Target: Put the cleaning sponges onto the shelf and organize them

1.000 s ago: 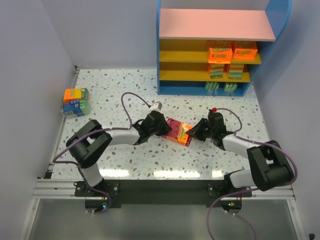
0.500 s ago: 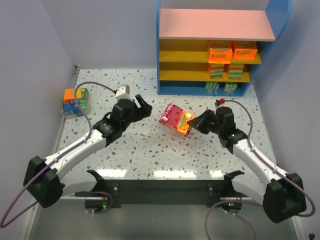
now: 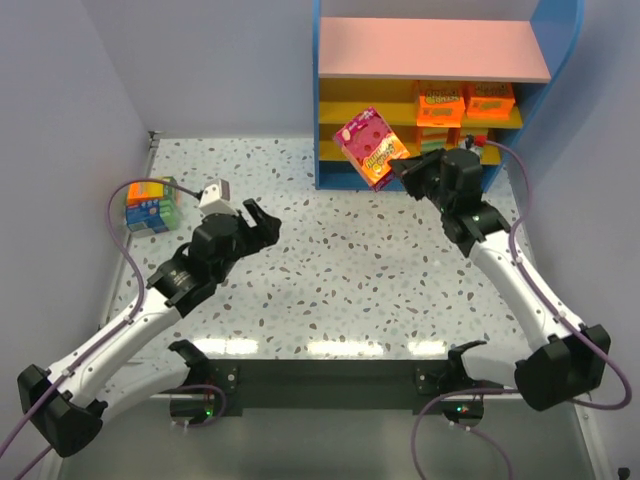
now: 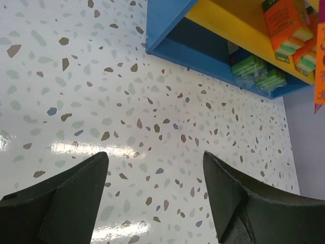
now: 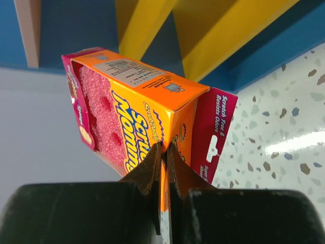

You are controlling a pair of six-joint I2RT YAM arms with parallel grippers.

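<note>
I should next move my right gripper outward, turn the tilted pack straight and let go of it beside the orange packs, because the shelf's upper yellow level has free space there.
My right gripper [image 3: 402, 166] [image 5: 163, 148] is shut on a thin edge of a magenta-and-orange sponge pack [image 3: 371, 148] [image 5: 133, 96]. It holds the pack in the air, tilted, in front of the left side of the shelf [image 3: 430, 48] [image 5: 223, 30]. My left gripper [image 3: 262, 222] [image 4: 155, 155] hangs open over the bare table at the left, with nothing between its fingers. Orange sponge packs [image 3: 440, 103] [image 4: 287, 25] stand on the right of the yellow tiers. Green sponges [image 3: 440, 177] [image 4: 254, 71] lie on the bottom level. A small stack of orange and blue packs [image 3: 150, 203] sits at the table's left edge.
The speckled white table [image 3: 360, 270] ends at grey walls on the left and right. The shelf's blue frame [image 4: 165, 30] stands at the back right, ahead of the left gripper.
The left gripper opened, let go of the magenta pack and drew back left. The right arm lifted the pack from the table's middle up to the shelf front.
</note>
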